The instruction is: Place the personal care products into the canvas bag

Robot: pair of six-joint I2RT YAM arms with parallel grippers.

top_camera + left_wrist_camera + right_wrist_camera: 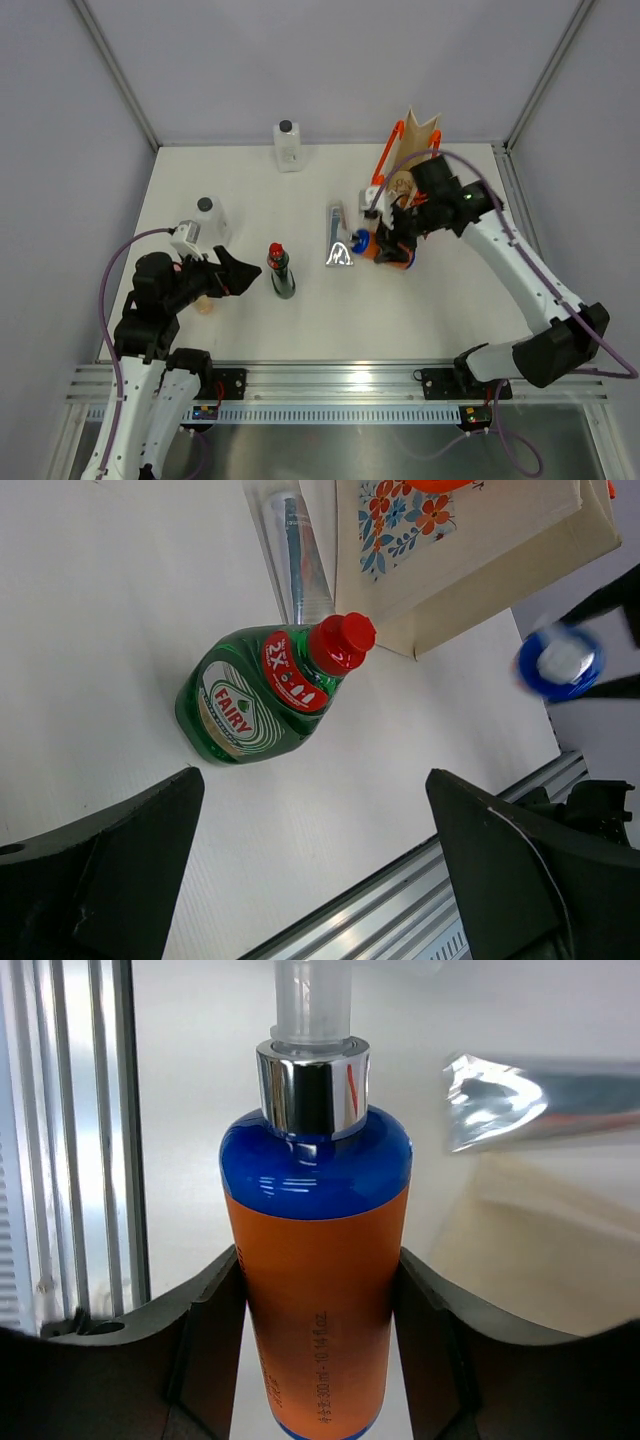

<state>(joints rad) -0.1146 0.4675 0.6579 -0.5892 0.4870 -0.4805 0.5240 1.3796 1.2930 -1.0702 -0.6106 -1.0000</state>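
The robot will next carry the orange bottle with its right gripper up and outward over the canvas bag's open top (411, 154), turning outward, then down into the bag.
My right gripper (388, 243) is shut on the orange blue-capped bottle (362, 243), gripping its orange body (315, 1290) just in front of the canvas bag (422, 128). The silver tube (337, 240) lies left of it, but right of it in the right wrist view (540, 1100). My left gripper (243, 275) is open and empty, pointing at the upright dark green red-capped bottle (281, 272), which shows in the left wrist view (255, 690) ahead of the fingers. Two clear black-capped bottles stand at the back (288, 145) and left (210, 218). A peach bottle (207, 304) peeks from under the left arm. No cream bottle shows.
The bag's flower print (400, 520) and the tube (295, 555) lie beyond the green bottle. The aluminium rail (340, 380) runs along the table's near edge. Grey walls close in the back and sides.
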